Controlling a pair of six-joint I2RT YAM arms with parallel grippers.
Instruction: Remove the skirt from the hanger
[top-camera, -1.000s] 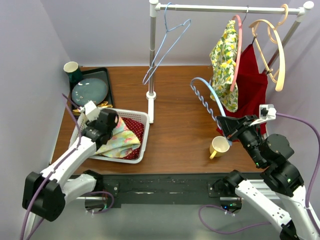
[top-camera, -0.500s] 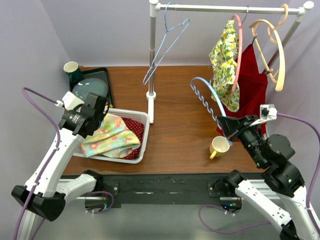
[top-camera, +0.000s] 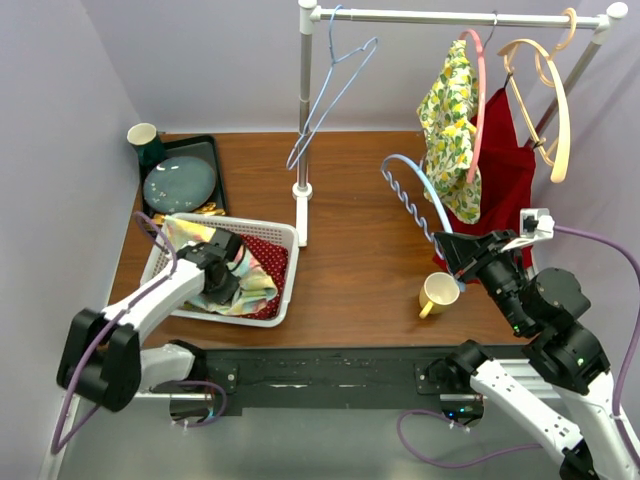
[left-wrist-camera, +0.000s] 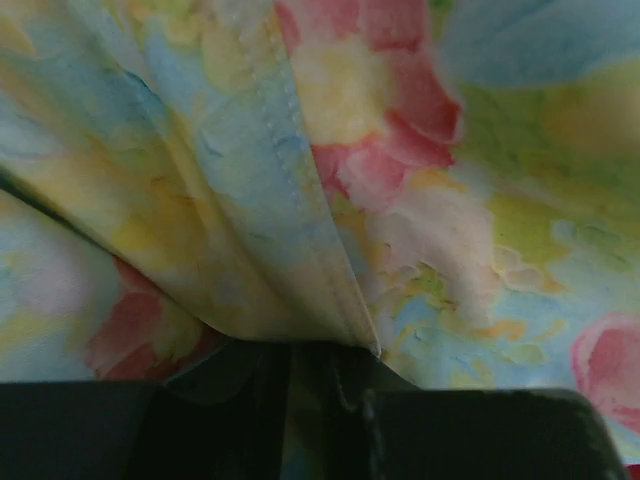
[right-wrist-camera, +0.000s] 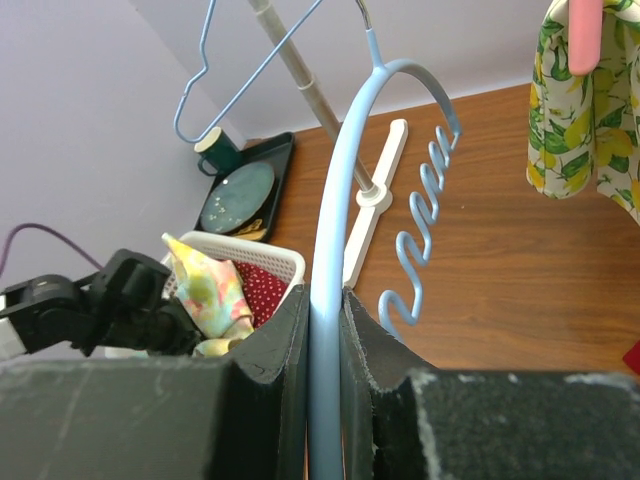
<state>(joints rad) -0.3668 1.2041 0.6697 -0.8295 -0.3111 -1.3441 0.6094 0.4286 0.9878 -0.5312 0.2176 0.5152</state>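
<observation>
My right gripper should go up and outward next, toward the open bar beside the lemon-print garment. It should hook the light blue hanger (top-camera: 412, 192) there and let go of it, since the hanger is bare.
The floral skirt (top-camera: 252, 287) lies bunched in the white basket (top-camera: 286, 229) at the table's left, off any hanger. My left gripper (top-camera: 221, 284) is pushed down into it. The left wrist view is filled with the skirt (left-wrist-camera: 400, 200), and a fold runs between the dark fingers of the left gripper (left-wrist-camera: 310, 400). My right gripper (top-camera: 447, 246) is shut on the bare light blue hanger (top-camera: 412, 192) and holds it above the table's right side. In the right wrist view the hanger (right-wrist-camera: 335, 240) runs up out of the right gripper (right-wrist-camera: 323, 330). The skirt (right-wrist-camera: 205, 290) shows in the basket (right-wrist-camera: 270, 262).
A red dotted cloth (top-camera: 273, 254) also lies in the basket. A yellow mug (top-camera: 437, 293) stands by the right gripper. The rack (top-camera: 303, 100) carries a wire hanger (top-camera: 335, 85), a lemon-print garment (top-camera: 448, 130), a red garment (top-camera: 505, 170) and a wooden hanger (top-camera: 555, 100). A tray with a plate (top-camera: 180, 180) and a cup (top-camera: 145, 140) sit at the back left.
My left gripper came down into the basket and closed on the skirt. The right arm and the hanger have not moved.
</observation>
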